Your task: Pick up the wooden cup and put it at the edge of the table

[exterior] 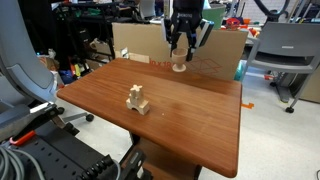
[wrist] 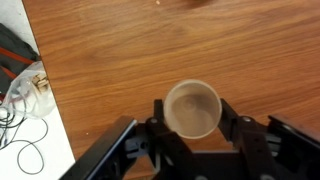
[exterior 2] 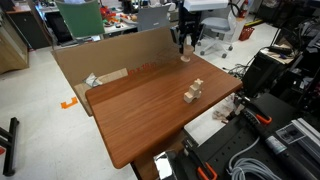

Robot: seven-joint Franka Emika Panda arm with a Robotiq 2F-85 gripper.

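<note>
The cup goes back and down next, and my gripper releases it on the clear tabletop [exterior: 115, 98] beside the wood figure, since that spot lies back, near the table's edge.
The wooden cup [wrist: 193, 108] is a small light tan round cup, seen from above in the wrist view with its open mouth up. My gripper [wrist: 193, 115] has a finger pressed against each side of it. In both exterior views the cup [exterior: 179, 66] [exterior 2: 185, 57] hangs under the gripper [exterior: 180, 58] [exterior 2: 186, 50], well above the reddish-brown table [exterior: 190, 115] [exterior 2: 135, 115] near its far edge. The cup's base does not touch the top.
A blocky light wood figure [exterior: 138, 99] [exterior 2: 193, 92] stands mid-table. A brown cardboard box [exterior: 228, 52] [exterior 2: 105, 55] stands right behind the far edge. In the wrist view the table's edge runs down the left, with cables [wrist: 20, 110] on the floor beyond.
</note>
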